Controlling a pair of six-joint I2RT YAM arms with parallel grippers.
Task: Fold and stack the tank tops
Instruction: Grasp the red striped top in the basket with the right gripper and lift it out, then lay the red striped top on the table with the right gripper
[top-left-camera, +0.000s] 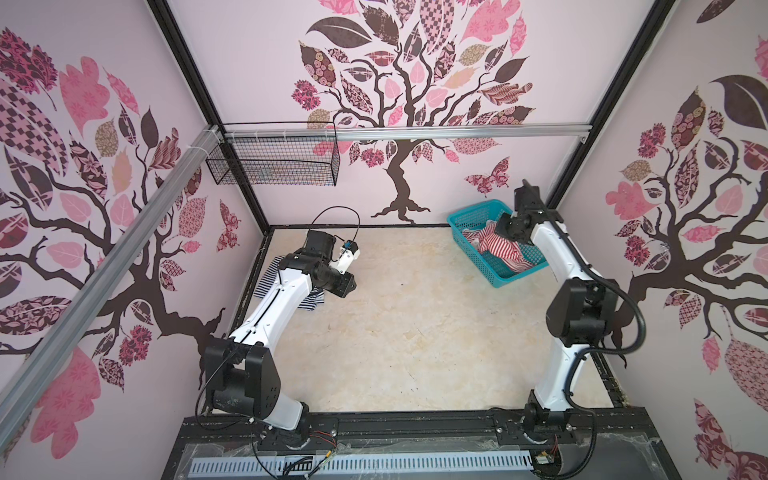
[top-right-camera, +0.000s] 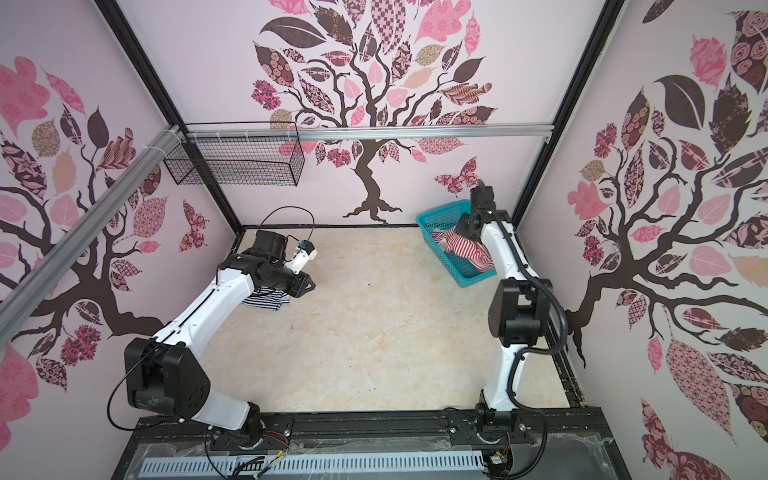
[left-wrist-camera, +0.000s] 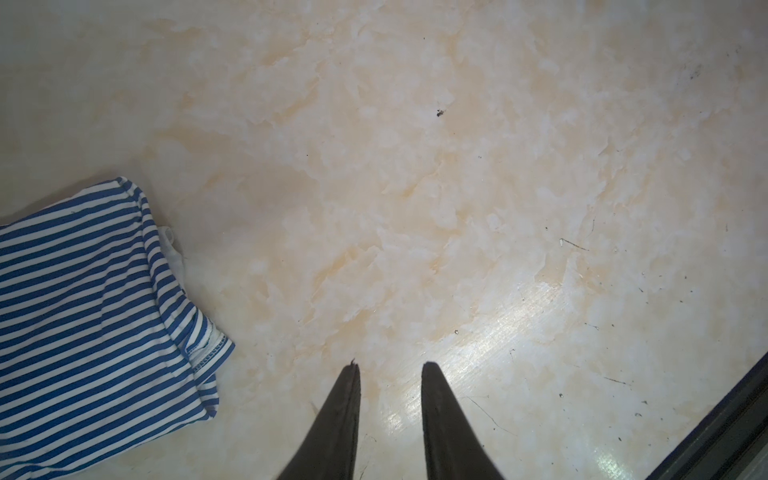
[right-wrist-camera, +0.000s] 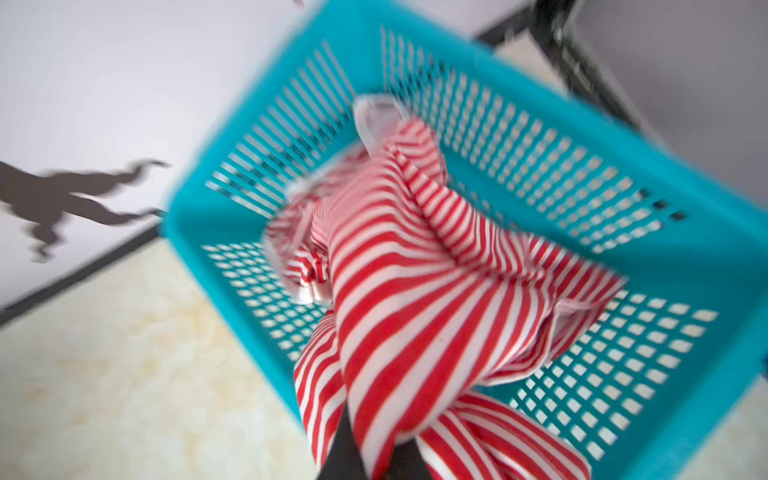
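Note:
The right gripper lifts the fold clear of the basket next, swings it back to the bare middle of the table, lowers it and releases it.
The red-and-white tank top (right-wrist-camera: 415, 270) lies bunched in the teal mesh basket (right-wrist-camera: 195, 224) at the back right in both top views. My right gripper (right-wrist-camera: 365, 453) is shut on a fold of it, and the cloth hides the fingertips. In a top view this gripper (top-left-camera: 505, 230) reaches down into the basket (top-left-camera: 471, 208) over the red top (top-left-camera: 498, 251). The navy-and-white tank top (left-wrist-camera: 83, 311) lies folded on the table at the back left, partly under the left arm (top-left-camera: 309, 300). My left gripper (left-wrist-camera: 390, 368) hovers beside it, open, with nothing between its fingers.
The beige marbled table (top-left-camera: 415, 332) stretches between the two arms. A black wire basket (top-left-camera: 274, 160) hangs on the back wall at the left. Patterned walls close in three sides, and a black rail (top-left-camera: 415, 428) runs along the front edge.

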